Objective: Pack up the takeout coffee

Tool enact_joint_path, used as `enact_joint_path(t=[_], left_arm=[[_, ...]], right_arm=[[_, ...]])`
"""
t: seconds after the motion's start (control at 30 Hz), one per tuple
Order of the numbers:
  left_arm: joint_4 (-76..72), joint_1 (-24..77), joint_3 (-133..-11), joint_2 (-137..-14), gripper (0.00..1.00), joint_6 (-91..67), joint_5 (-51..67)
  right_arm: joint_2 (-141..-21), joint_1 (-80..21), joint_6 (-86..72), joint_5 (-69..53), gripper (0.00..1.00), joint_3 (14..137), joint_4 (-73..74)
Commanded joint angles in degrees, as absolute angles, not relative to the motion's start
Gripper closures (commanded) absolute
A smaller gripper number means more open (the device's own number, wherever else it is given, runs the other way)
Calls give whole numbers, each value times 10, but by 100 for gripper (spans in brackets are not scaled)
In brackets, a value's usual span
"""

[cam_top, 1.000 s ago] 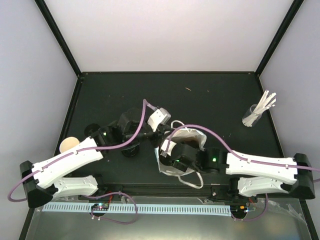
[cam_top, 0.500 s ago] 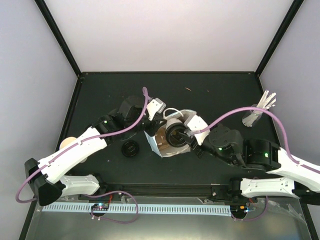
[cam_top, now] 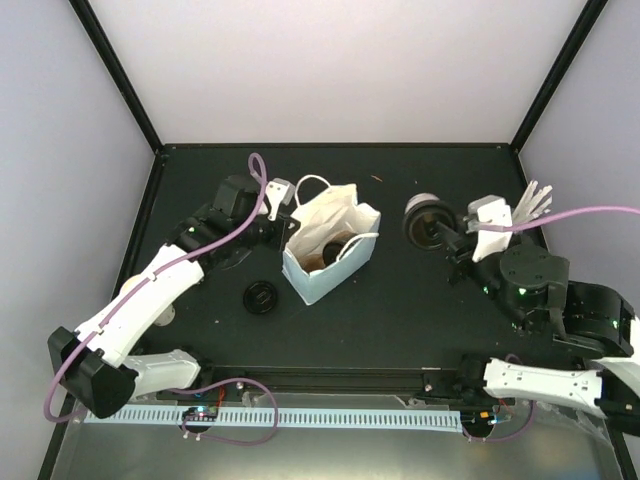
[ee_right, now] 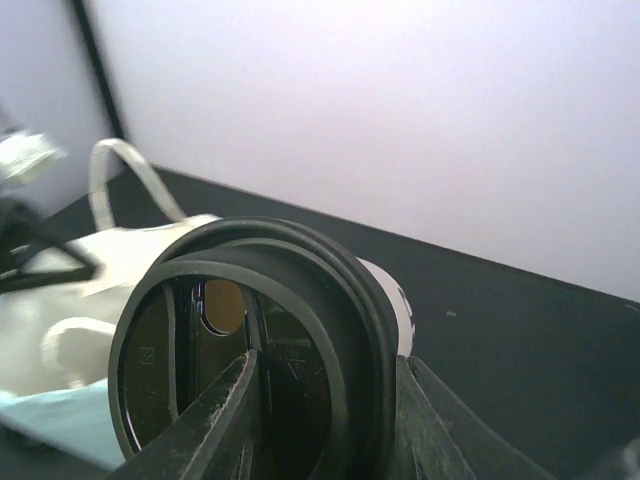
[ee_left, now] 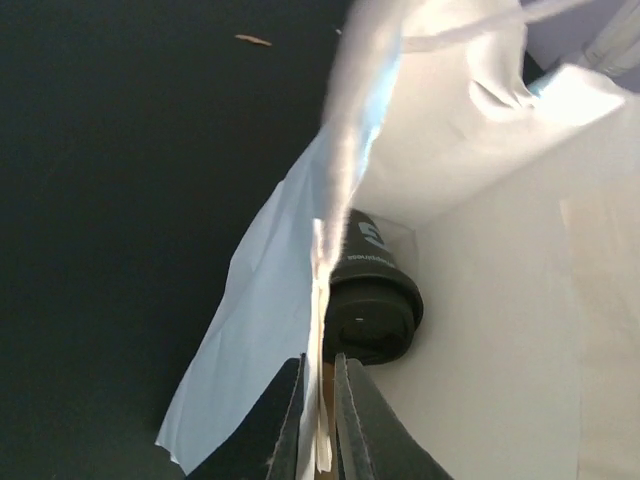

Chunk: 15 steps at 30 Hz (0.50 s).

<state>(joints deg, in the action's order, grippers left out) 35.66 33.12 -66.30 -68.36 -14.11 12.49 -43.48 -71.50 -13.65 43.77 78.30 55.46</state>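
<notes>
My right gripper lowers next, tilting its fingers downward to stand the sideways cup upright, and releases, since bare tabletop beside the bag lies below it.
A cream paper cup with a black lid (cam_top: pixel 424 219) lies sideways in my right gripper (cam_top: pixel 447 236), right of the bag and above the table. In the right wrist view the lid (ee_right: pixel 250 350) fills the space between the fingers, and the gripper (ee_right: pixel 325 372) is shut on it. The light-blue paper bag (cam_top: pixel 330 245) stands open at the middle. My left gripper (cam_top: pixel 288 218) is shut on its left wall, and the left wrist view shows the gripper (ee_left: pixel 318 365) pinching the paper edge. Inside the bag sit another lidded cup (ee_left: pixel 375 310) and the brown carrier (cam_top: pixel 318 257).
A loose black lid (cam_top: pixel 262 297) lies on the table left of the bag. A clear glass of white sticks (cam_top: pixel 522 218) stands at the right, close behind my right wrist. A cream cup (cam_top: pixel 127 288) is mostly hidden under my left arm.
My right gripper has drawn back to the right from over the bag, with the lidded cup in it. The bag has shifted back and left and stands more upright, with my left gripper on its wall.
</notes>
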Motion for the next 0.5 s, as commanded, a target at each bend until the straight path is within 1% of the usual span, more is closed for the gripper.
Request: enact_joint_path(t=[0.0, 0.1, 0.23, 0.27, 0.33, 0.47], left_arm=[[391, 296, -676, -677, 92, -152, 151], [400, 279, -677, -671, 92, -149, 162], [394, 270, -669, -655, 92, -146, 180], [392, 270, -666, -651, 92, -145, 185], [385, 268, -661, -645, 92, -142, 197], [375, 268, -653, -640, 92, -130, 231]], right_arm=[[-458, -604, -144, 394, 80, 790, 582], [-505, -493, -177, 315, 82, 765, 600], [-529, -334, -201, 149, 88, 681, 539], [-528, -307, -207, 104, 89, 654, 514], [-526, -264, -221, 39, 88, 605, 461], [-542, -231, -254, 0, 86, 531, 402]])
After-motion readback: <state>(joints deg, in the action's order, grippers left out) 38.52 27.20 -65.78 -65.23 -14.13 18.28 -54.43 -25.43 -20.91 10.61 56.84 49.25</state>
